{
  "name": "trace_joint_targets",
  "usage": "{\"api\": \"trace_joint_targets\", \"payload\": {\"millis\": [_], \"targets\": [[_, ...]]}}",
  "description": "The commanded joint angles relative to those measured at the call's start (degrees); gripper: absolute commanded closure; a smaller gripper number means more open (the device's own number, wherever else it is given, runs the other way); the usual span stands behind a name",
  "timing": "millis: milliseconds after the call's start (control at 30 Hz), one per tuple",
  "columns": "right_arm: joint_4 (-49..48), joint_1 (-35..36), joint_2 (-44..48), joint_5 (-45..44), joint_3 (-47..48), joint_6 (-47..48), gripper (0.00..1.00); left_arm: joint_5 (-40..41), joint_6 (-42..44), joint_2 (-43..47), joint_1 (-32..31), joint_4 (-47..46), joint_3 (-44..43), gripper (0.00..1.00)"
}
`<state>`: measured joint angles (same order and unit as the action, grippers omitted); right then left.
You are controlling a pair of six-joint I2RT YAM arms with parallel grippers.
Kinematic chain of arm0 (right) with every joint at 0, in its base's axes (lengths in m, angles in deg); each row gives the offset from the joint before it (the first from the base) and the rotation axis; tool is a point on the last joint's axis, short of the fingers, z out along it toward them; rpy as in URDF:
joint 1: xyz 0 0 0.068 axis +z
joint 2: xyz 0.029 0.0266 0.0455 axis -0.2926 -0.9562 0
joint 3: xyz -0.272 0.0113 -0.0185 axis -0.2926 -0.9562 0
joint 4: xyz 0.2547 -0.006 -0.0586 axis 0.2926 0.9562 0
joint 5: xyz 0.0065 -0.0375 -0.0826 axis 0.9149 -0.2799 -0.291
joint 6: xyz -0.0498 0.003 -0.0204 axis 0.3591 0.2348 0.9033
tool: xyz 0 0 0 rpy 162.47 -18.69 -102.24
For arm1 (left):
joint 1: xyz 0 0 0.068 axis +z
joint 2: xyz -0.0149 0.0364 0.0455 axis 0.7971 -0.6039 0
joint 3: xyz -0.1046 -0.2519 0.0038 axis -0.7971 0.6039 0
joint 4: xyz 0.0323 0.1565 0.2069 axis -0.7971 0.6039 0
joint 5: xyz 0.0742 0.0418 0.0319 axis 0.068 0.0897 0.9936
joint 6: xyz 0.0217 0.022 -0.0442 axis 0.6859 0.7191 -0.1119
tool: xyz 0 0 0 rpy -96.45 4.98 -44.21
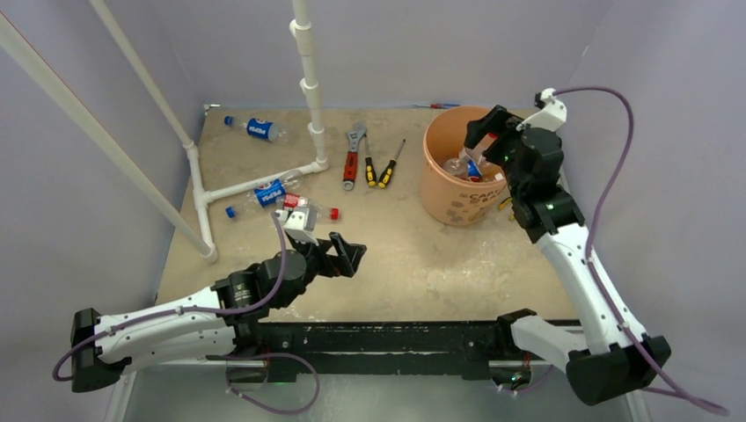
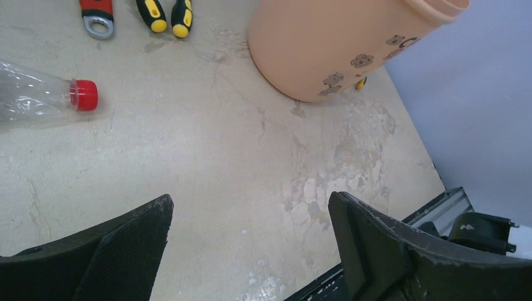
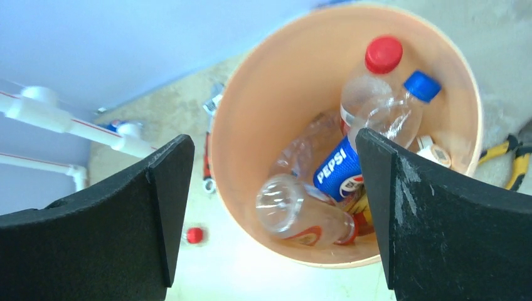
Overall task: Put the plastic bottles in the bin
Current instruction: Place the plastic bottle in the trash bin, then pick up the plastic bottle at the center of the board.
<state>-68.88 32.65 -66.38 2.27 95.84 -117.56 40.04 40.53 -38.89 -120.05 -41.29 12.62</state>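
Next, my left gripper moves outward, turns and lowers astride the red-capped bottle's body (image 2: 28,94), which lies outward and below, sideways.
The orange bin (image 1: 444,180) stands at the back right and holds several plastic bottles: a blue Pepsi one (image 3: 339,168), a red-capped one (image 3: 367,75) and a red-labelled clear one (image 3: 301,216). My right gripper (image 1: 489,141) hovers over the bin's mouth (image 3: 251,94), open and empty (image 3: 273,210). Three bottles lie on the table at left: a Pepsi bottle (image 1: 257,128) at the back, another (image 1: 264,193) by the pipe, and a clear red-capped one (image 1: 321,211), seen also in the left wrist view (image 2: 44,97). My left gripper (image 1: 347,255) is open and empty (image 2: 251,219) above bare table, right of that bottle.
A white pipe frame (image 1: 308,88) stands at the back left. A red-handled wrench (image 1: 352,158) and two yellow-black screwdrivers (image 1: 383,167) lie left of the bin. Yellow pliers (image 3: 511,163) lie at the bin's right side. Grey walls enclose the table.
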Motion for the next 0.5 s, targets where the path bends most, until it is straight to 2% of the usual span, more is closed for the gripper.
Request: {"api": "trace_joint_targets", "payload": {"millis": [0,133,300,400,467], "targets": [[1.82,0.09,5.43,3.93,4.34,2.62,0.01,4.95,0.24,-0.91,-0.04,3.53,-4.26,0.06],[-2.57,0.09,12.47,15.62,-0.42,1.90,0.01,14.21,-7.42,-1.72,-0.04,10.35,-6.00,0.05],[-3.86,0.09,17.92,24.89,-7.14,-0.40,0.01,26.58,-25.94,-1.44,-0.04,23.96,-5.31,0.01],[-6.96,0.09,21.66,33.79,-12.07,-1.49,0.01,29.51,-28.92,-1.40,0.03,26.47,-4.50,0.01],[-9.64,0.09,24.40,36.96,-15.79,-2.66,0.01,31.70,-34.72,-3.46,0.05,32.08,-5.47,0.01]]}}
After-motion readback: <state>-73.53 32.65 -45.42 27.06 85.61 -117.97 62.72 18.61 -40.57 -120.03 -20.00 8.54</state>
